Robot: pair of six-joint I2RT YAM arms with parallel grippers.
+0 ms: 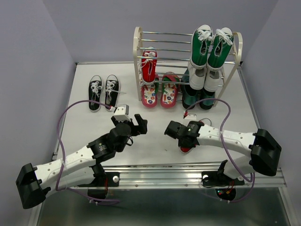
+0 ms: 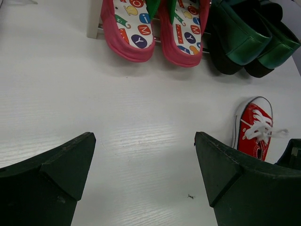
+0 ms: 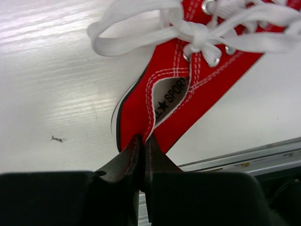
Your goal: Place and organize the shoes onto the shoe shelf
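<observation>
My right gripper moves up and outward next to release the red sneaker in the empty gap on the shelf's bare rails, beside its red mate.
The shoe shelf (image 1: pixel 138 56) stands at the back of the table. One red sneaker (image 1: pixel 149 68) leans on its left side, with the flip-flops (image 1: pixel 160 92) below it on the lowest tier. The black-white sneakers (image 1: pixel 103 89) sit as a pair on the table left of the shelf. The other red sneaker (image 3: pixel 188 94) lies on the table near the front edge, and my right gripper (image 3: pixel 143 141) is shut on its heel rim. My left gripper (image 2: pixel 146 160) hovers open over bare table, left of that sneaker (image 2: pixel 254 132), with nothing between its fingers.
Green-and-white sneakers (image 1: pixel 211 47) fill the shelf's upper right. Dark green boots (image 1: pixel 193 94) stand on the lowest tier beside the flip-flops (image 2: pixel 155 28). A metal rail (image 1: pixel 197 176) runs along the front edge, close in front of the held sneaker. Walls close the table on both sides.
</observation>
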